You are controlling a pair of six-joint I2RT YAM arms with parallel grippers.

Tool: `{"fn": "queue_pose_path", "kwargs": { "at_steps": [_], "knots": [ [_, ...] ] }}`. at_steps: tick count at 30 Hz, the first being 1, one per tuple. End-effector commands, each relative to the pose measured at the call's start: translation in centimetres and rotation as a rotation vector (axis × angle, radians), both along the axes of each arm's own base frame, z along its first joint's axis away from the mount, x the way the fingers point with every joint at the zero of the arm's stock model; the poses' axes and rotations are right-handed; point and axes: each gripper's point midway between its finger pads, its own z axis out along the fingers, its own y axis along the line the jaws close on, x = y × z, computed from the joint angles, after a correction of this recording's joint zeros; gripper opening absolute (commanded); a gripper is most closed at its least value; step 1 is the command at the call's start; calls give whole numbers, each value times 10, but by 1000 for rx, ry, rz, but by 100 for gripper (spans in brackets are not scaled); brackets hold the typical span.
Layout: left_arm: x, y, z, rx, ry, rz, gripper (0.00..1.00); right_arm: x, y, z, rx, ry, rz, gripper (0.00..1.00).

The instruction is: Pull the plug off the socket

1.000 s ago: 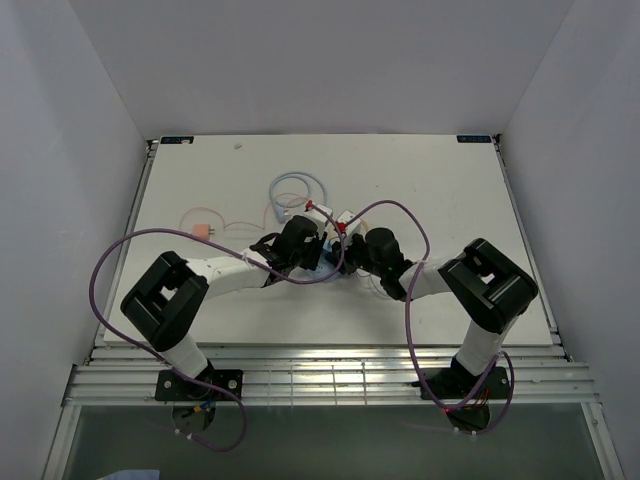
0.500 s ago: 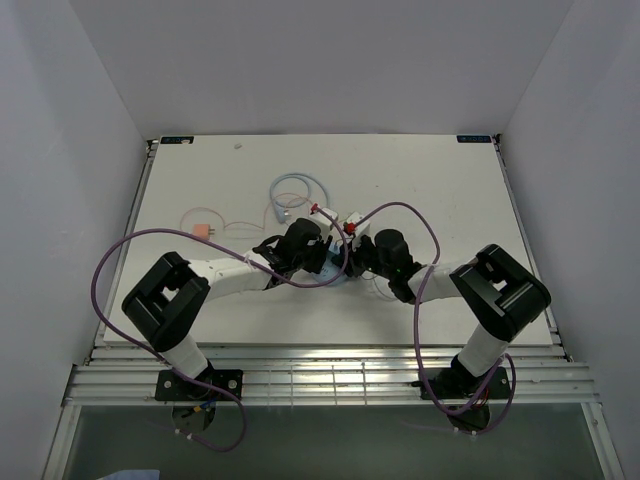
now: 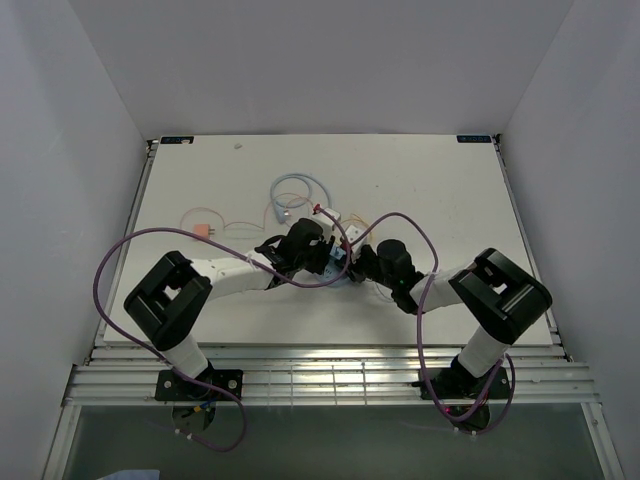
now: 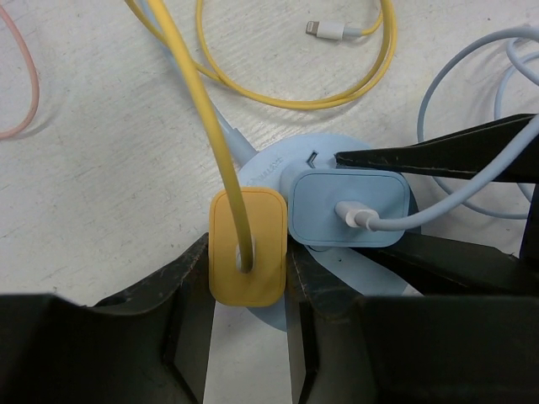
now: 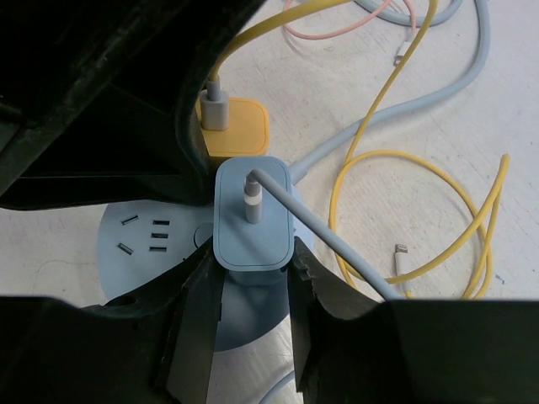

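Note:
My right gripper holds the light-blue plug [image 5: 253, 210]. It needs to move up, then outward and to the right in the top view, to let go of the plug on empty tabletop clear of cords.
The socket [image 5: 143, 244], a round light-blue puck with small slots, lies on the white table and also shows in the left wrist view [image 4: 274, 164]. Two plugs stand in it side by side: a yellow plug [image 4: 247, 244] with a yellow cord and a light-blue plug [image 5: 253, 210] with a pale-blue cord. My left gripper [image 4: 247, 263] is shut on the yellow plug, one finger on each side. My right gripper [image 5: 253, 271] is shut on the light-blue plug. In the top view both grippers, left [image 3: 325, 252] and right [image 3: 352, 262], meet over the socket, which is mostly hidden there.
A loose yellow cord [image 4: 295, 103] with a white connector tip [image 4: 324, 29] lies beyond the socket. A pale-blue cord loop [image 3: 297, 185] lies farther back. A pink cord and small pink plug [image 3: 203, 229] lie at the left. Purple arm cables [image 3: 130, 245] arc over the table.
My right arm has shifted a little and its gripper is still shut on the light-blue plug beside my left gripper. The left arm has barely moved.

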Motion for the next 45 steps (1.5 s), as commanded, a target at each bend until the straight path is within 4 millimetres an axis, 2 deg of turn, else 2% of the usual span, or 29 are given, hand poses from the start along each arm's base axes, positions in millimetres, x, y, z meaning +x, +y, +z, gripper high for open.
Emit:
{"fn": "queue_pose_path", "kwargs": {
  "at_steps": [1,3,7,10,13,19,24,25,27,32,37,45],
  "knots": [
    [-23,26,-49,131,147,16,0,-15,27,41,124,-92,113,8],
    [-23,26,-50,133,149,18,0,-18,31,40,189,14,102,8],
    [-23,27,-51,143,150,21,0,-26,40,50,344,233,131,8],
    [-22,28,-51,147,150,22,0,-32,38,55,437,400,153,8],
    [-23,28,-53,152,155,22,0,-38,33,54,493,492,174,8],
    [-25,28,-54,157,156,18,0,-39,29,49,493,456,184,8],
    [-26,26,-53,155,155,15,0,-24,18,38,332,243,105,8],
    [-26,26,-53,155,155,15,0,-22,15,30,283,226,63,8],
    [-28,26,-56,160,161,11,0,-18,12,34,226,127,60,8],
    [-31,27,-62,170,175,17,0,-15,5,29,135,10,23,8],
    [-32,28,-63,171,175,27,0,-9,3,6,5,-56,-44,8],
    [-34,32,-68,187,180,41,0,-19,11,32,145,-42,-24,8]
  ]
}}
